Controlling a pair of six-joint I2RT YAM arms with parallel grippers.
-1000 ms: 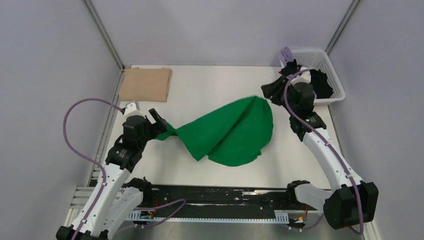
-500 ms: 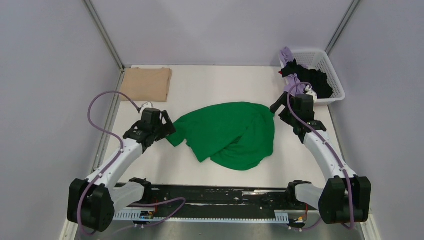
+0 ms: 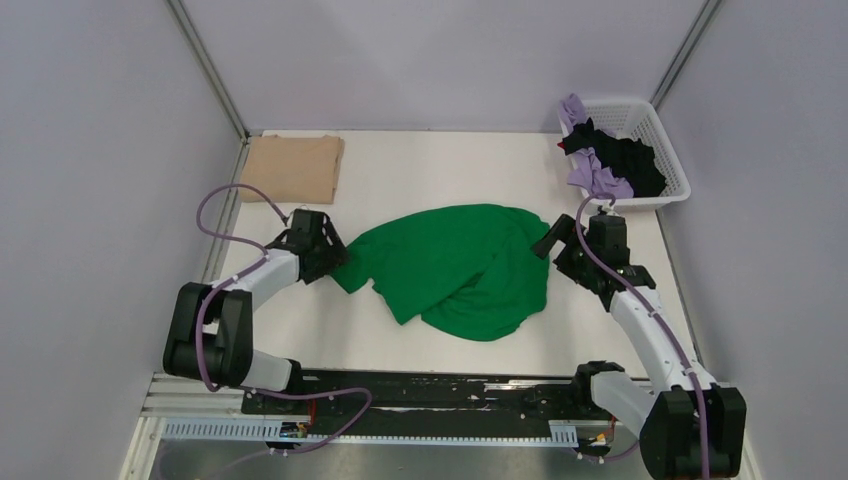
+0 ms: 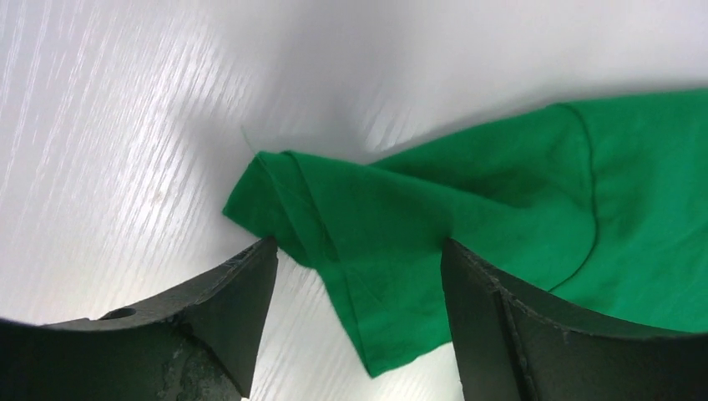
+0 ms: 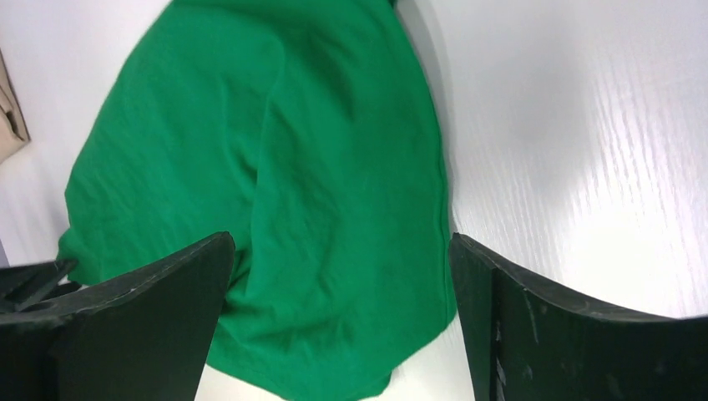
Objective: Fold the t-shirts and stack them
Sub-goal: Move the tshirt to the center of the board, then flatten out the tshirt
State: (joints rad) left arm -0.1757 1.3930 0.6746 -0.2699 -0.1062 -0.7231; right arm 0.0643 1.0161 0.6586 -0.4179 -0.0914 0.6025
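The green t-shirt's corner is below and outward of my right gripper's open fingers. My right gripper will next move outward and down onto the green t-shirt's far corner by the basket (image 5: 377, 12).
The bright green t-shirt (image 3: 455, 270) lies rumpled and partly doubled over in the middle of the table. My left gripper (image 3: 335, 252) is open at its left corner; in the left wrist view the green corner (image 4: 351, 217) lies loose on the table between my spread fingers (image 4: 230, 301). My right gripper (image 3: 545, 243) is open at the shirt's right edge; the right wrist view shows green cloth (image 5: 334, 209) flat between wide-apart fingers (image 5: 501, 317). A folded tan t-shirt (image 3: 292, 167) lies at the back left. Lilac (image 3: 595, 180) and black (image 3: 625, 160) t-shirts sit in the basket.
A white plastic lattice basket (image 3: 672, 180) stands at the back right corner. Grey walls and metal frame posts close in the table on three sides. A black rail (image 3: 430, 390) runs along the near edge between the arm bases.
Both arms have lowered and laid the green shirt down on the table. The right gripper has let go of it and now stands open at its right edge, while the left gripper is closing on its left corner.
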